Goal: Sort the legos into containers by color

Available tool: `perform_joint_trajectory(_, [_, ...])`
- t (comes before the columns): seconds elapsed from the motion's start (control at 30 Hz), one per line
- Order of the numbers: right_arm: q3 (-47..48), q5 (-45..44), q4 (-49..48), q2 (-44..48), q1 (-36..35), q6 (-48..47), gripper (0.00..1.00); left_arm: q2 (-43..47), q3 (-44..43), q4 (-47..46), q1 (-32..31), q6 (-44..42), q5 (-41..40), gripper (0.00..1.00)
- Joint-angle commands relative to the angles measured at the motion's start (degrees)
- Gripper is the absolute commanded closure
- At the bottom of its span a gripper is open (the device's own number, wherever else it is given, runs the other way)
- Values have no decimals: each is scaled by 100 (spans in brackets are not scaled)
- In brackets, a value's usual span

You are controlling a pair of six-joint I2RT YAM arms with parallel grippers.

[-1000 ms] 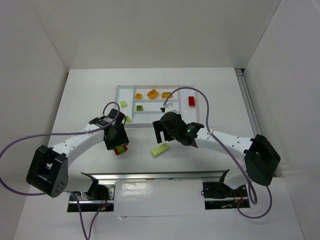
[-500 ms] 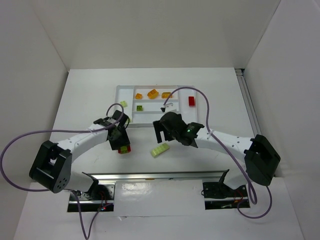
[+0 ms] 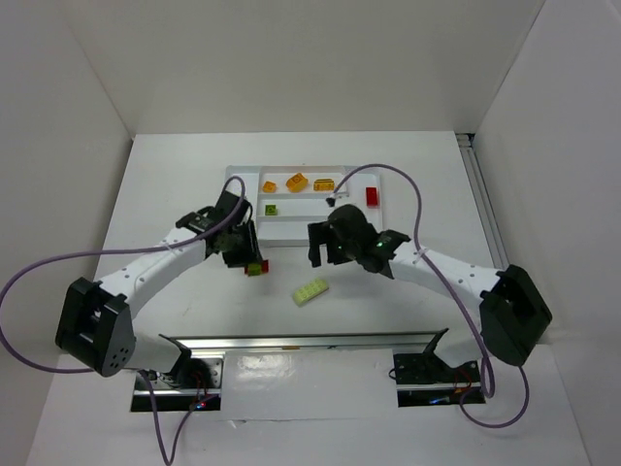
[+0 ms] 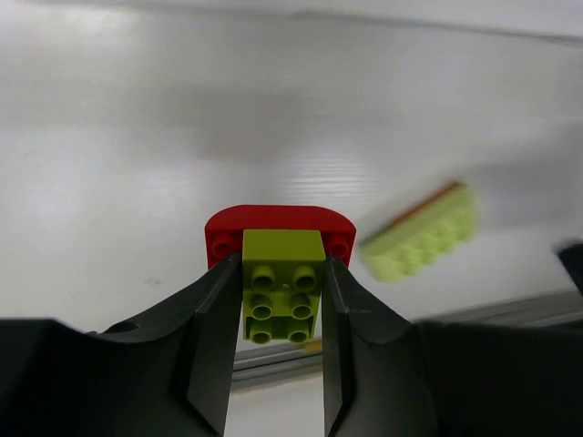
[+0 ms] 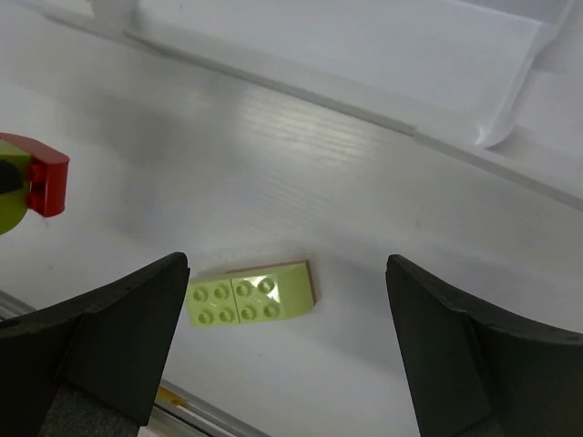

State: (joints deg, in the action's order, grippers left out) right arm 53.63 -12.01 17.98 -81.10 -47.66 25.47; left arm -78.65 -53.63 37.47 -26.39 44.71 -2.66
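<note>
The left gripper carries the held green brick outward over the small green brick's section (image 3: 292, 208) next and releases it, since that section lies outward of the gripper.
A stack of legos, a light green brick (image 4: 282, 296) on a red one (image 4: 278, 228), sits between the fingers of my left gripper (image 4: 282, 266), which is shut on the green brick's sides. From above, that stack (image 3: 256, 268) hangs just in front of the white tray (image 3: 230, 173) with my left gripper (image 3: 248, 258) over it. A light green flat brick (image 3: 311, 291) lies on the table, with a brownish layer under it. My right gripper (image 5: 287, 266) stands open above that brick (image 5: 250, 296), not touching it.
The tray's compartments hold orange bricks (image 3: 297, 182), a small green one (image 3: 271, 209) and a red one (image 3: 372, 196). A metal rail (image 3: 301, 342) runs along the near edge. The right gripper (image 3: 326, 254) is at the tray's front rim.
My left gripper has shut on the green-and-red stack and carried it up and right toward the tray. The right gripper has drawn back toward the tray, still open.
</note>
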Motion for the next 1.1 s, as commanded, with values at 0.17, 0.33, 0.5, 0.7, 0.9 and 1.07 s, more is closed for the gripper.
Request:
perform_joint_trajectory(0.17, [-398, 3300, -1464, 1255, 1593, -130, 4, -211, -1966, -460, 257, -1903, 2531, 100])
perform_joint_trajectory(0.33, [-221, 3987, -1692, 1369, 1856, 1, 4, -633, -2204, -1322, 257, -1975, 3737, 100])
perform_joint_trajectory(0.5, [-221, 4373, -2095, 1632, 2190, 273, 4, -976, -2459, -1795, 257, -1914, 4324, 100])
perform_joint_trajectory(0.7, [-116, 4488, -2167, 1335, 2261, 510, 6, -1117, -2679, -1849, 257, -1852, 4379, 100])
perform_joint_trajectory(0.9, [25, 4408, -2200, 1053, 2208, 642, 11, -1117, -2627, -1902, 257, -1799, 4379, 100])
perform_joint_trajectory(1.07, [25, 4409, -2281, 921, 2077, 722, 16, -1117, -2627, -1902, 257, -1799, 4317, 100])
